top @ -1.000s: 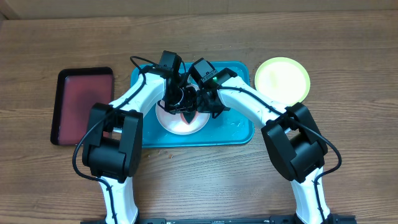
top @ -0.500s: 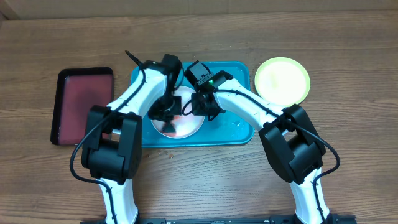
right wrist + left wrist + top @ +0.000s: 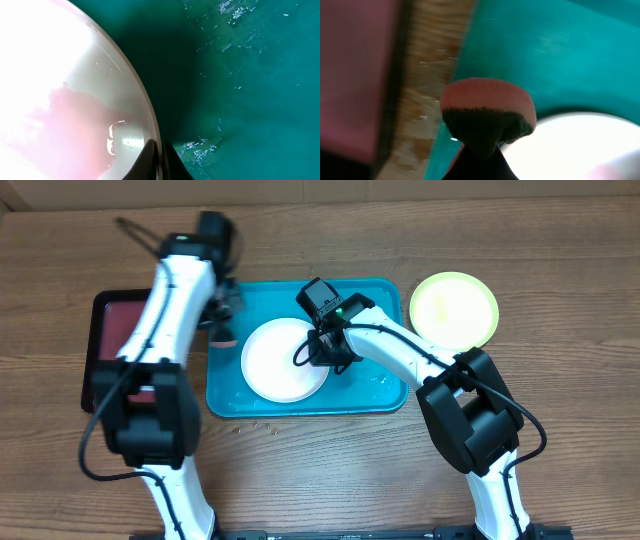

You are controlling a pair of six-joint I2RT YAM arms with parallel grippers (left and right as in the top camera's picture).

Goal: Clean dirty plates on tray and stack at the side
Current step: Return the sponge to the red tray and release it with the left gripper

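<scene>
The dark red tray has room for the pink sponge (image 3: pixel 487 107), so the robot's left gripper will next carry it over the wooden strip and down onto that tray.
A white plate (image 3: pixel 280 365) lies on the turquoise tray (image 3: pixel 375 385). My right gripper (image 3: pixel 318 352) is shut on its right rim, and the right wrist view shows the rim (image 3: pixel 150 125) pinched between the two dark fingertips (image 3: pixel 150 157). A faint pink tinge shows on the plate's inside (image 3: pixel 75 115). My left gripper (image 3: pixel 224 328) hangs over the tray's left edge, shut on a pink sponge (image 3: pixel 487 107) with a dark scouring side. A yellow-green plate (image 3: pixel 454 310) sits on the table right of the tray.
A dark red, black-rimmed tray (image 3: pixel 130 350) lies left of the turquoise one, with a strip of wooden table (image 3: pixel 427 75) between them. Small crumbs (image 3: pixel 255 425) lie on the table in front of the turquoise tray.
My left arm has swung up and to the left, carrying the sponge off the white plate to the tray's left edge. The right gripper keeps its hold on the rim.
</scene>
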